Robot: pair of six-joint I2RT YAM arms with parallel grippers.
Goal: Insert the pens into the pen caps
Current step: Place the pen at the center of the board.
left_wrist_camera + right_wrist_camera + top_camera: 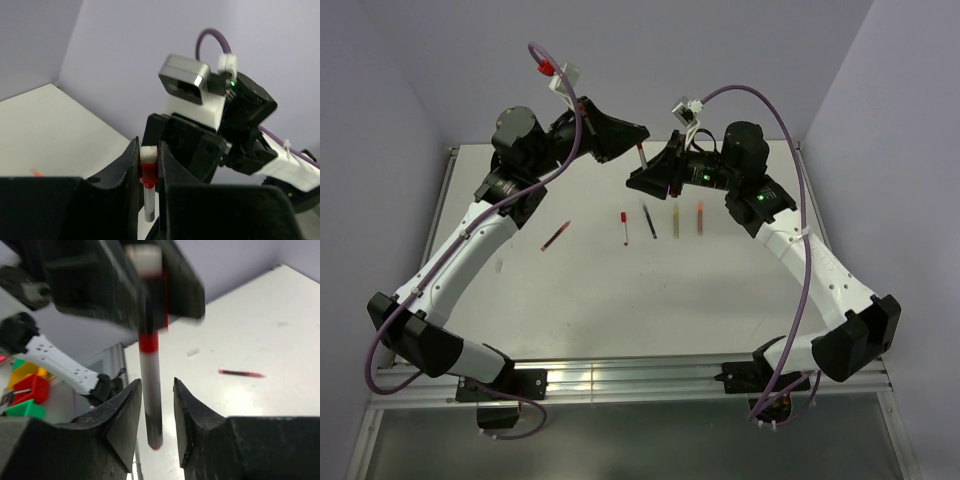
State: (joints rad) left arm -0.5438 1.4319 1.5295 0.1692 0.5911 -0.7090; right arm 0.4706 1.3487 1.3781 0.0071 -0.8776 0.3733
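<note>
My left gripper needs to leave the right gripper and tip downward first, so that it can lower its pen between the dark red pen and short (591,232) red-capped pen.
My left gripper (149,150) is shut on the red-and-white cap end (148,175) of a pen, and its grey barrel (148,202) hangs out below the jaws. In the right wrist view that pen (150,380) points down between the jaws of my right gripper (156,390), which is open with a gap on both sides of the barrel. From above, the left gripper (638,140) and right gripper (645,178) meet over the far middle of the table. A dark red pen (556,235) lies to the left, and a short red-capped pen (624,228), a dark pen (649,221), an olive pen (675,218) and an orange pen (700,217) lie in a row.
A small pale cap (192,352) lies on the white table (620,310) beyond the dark red pen (240,373). Purple cables (582,125) loop over both arms. Coloured bins (27,390) stand off the table's edge. Walls close in the back and sides.
</note>
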